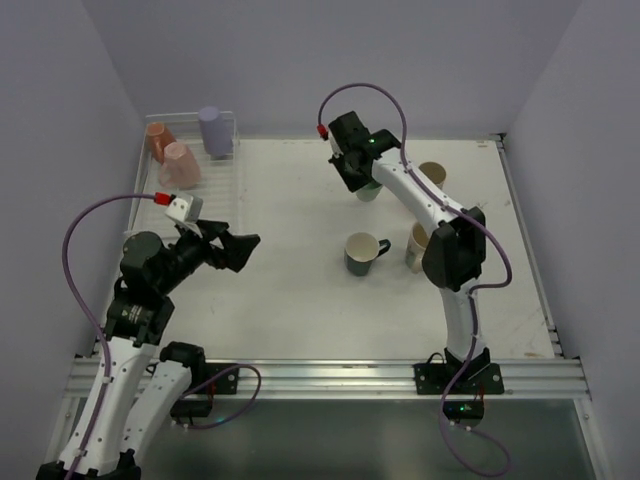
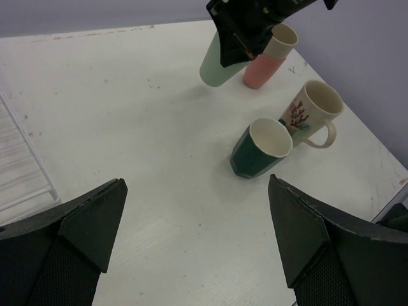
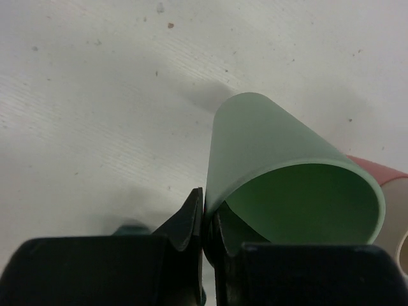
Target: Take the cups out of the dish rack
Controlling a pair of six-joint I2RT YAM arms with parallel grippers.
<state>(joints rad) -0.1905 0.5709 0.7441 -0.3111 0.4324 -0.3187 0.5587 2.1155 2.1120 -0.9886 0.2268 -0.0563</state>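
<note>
Next, my right gripper brings the green cup down onto the table beside the stacked beige and pink cups.
The dish rack [image 1: 222, 185] stands at the far left and holds a purple cup [image 1: 214, 130], an orange cup [image 1: 158, 138] and a pink cup [image 1: 181, 165]. My right gripper [image 1: 358, 180] is shut on the rim of a green cup [image 3: 280, 166], tilted low over the table, one finger inside it. Beside it a beige cup [image 2: 280, 41] sits in a pink cup [image 2: 258, 70]. A dark green mug [image 1: 362, 253] and a cream mug [image 1: 417, 247] stand mid-table. My left gripper [image 1: 240, 250] is open and empty, just right of the rack.
The rack's near corner [image 2: 19, 172] shows at the left of the left wrist view. The right arm's elbow [image 1: 455, 250] hangs high over the cream mug. A metal rail [image 1: 320, 375] runs along the near table edge.
</note>
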